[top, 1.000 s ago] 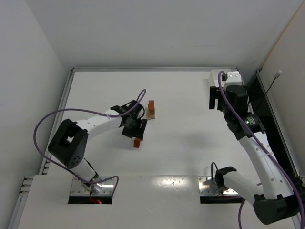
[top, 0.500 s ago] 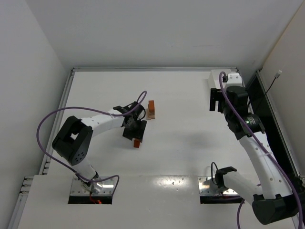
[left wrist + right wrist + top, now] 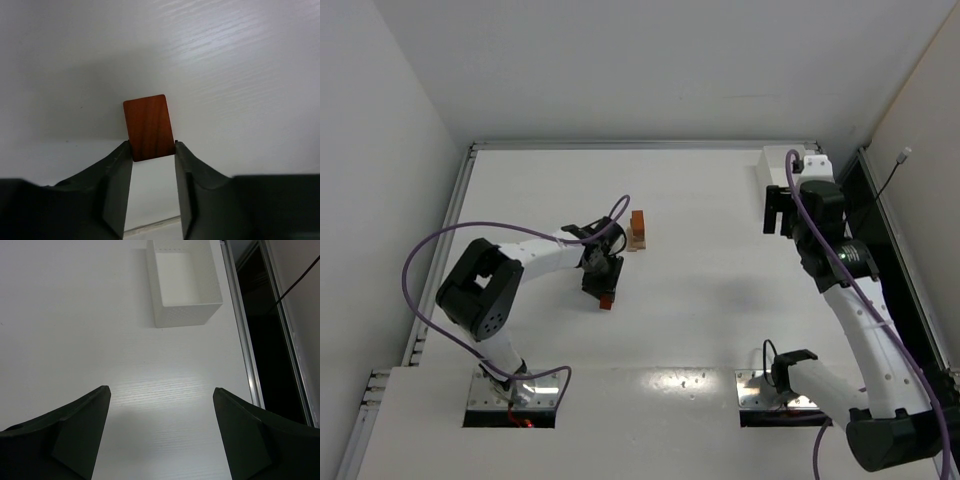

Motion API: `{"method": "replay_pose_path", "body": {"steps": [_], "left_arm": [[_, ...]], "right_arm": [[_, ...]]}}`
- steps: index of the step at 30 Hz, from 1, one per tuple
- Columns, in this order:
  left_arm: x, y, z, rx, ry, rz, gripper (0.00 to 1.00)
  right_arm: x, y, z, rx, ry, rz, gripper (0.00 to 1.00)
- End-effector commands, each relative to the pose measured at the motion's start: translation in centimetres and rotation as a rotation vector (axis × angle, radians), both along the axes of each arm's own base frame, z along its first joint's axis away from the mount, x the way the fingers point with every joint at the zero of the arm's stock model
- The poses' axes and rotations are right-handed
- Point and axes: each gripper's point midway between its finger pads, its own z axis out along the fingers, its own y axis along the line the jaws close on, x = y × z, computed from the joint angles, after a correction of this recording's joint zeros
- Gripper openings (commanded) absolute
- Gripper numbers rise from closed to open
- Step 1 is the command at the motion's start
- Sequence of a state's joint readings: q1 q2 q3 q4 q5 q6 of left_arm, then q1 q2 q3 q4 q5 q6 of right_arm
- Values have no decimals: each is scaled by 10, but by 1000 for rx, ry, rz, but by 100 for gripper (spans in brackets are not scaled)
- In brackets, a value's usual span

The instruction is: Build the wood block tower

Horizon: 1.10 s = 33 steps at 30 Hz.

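Note:
My left gripper will next lift its loose block, move it outward over the stack's reddish-brown top (image 3: 638,220) and let it go, because that top is uncovered.
A small stack (image 3: 638,230), a reddish-brown block on a pale tan one, stands near the table's middle. A loose reddish-brown block (image 3: 607,300) lies on the table in front of it. My left gripper (image 3: 603,276) is down over this block. In the left wrist view the block (image 3: 149,126) lies flat, its near end pinched between my fingertips, so the left gripper (image 3: 151,148) is shut on it. My right gripper (image 3: 777,210) hangs open and empty at the far right, over bare table in the right wrist view (image 3: 161,389).
A white rectangular tray (image 3: 182,315) sits empty at the far right corner, just beyond the right gripper, and is partly hidden by the arm in the top view (image 3: 775,158). A metal rail (image 3: 245,355) and a dark gap run along the table's right edge.
My left gripper's jaws have narrowed from wide open to closed on the loose reddish-brown block. The block and the stack have stayed in place. The right arm has barely shifted.

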State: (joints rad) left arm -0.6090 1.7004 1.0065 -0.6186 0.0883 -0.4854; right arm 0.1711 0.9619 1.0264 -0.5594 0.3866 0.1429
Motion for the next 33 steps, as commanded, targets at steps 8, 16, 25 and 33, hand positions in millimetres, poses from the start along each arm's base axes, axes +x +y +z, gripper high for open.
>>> {"method": "replay_pose_path", "body": {"steps": [8,16,25,33], "left_arm": [[16,-17,25,-32,-86,-24,0],[78,-29,168,-101,-479,31,0],[114,-38,253,-162,-647,145,0],[170,-73,250,-236,-596,171,0]], "right_arm": [[-4,-4,-2,37,-16,-16,81],[-2,3,-10,76,2,-2,81],[11,11,-4,100,7,24,81],[14,7,0,128,-3,7,81]]}}
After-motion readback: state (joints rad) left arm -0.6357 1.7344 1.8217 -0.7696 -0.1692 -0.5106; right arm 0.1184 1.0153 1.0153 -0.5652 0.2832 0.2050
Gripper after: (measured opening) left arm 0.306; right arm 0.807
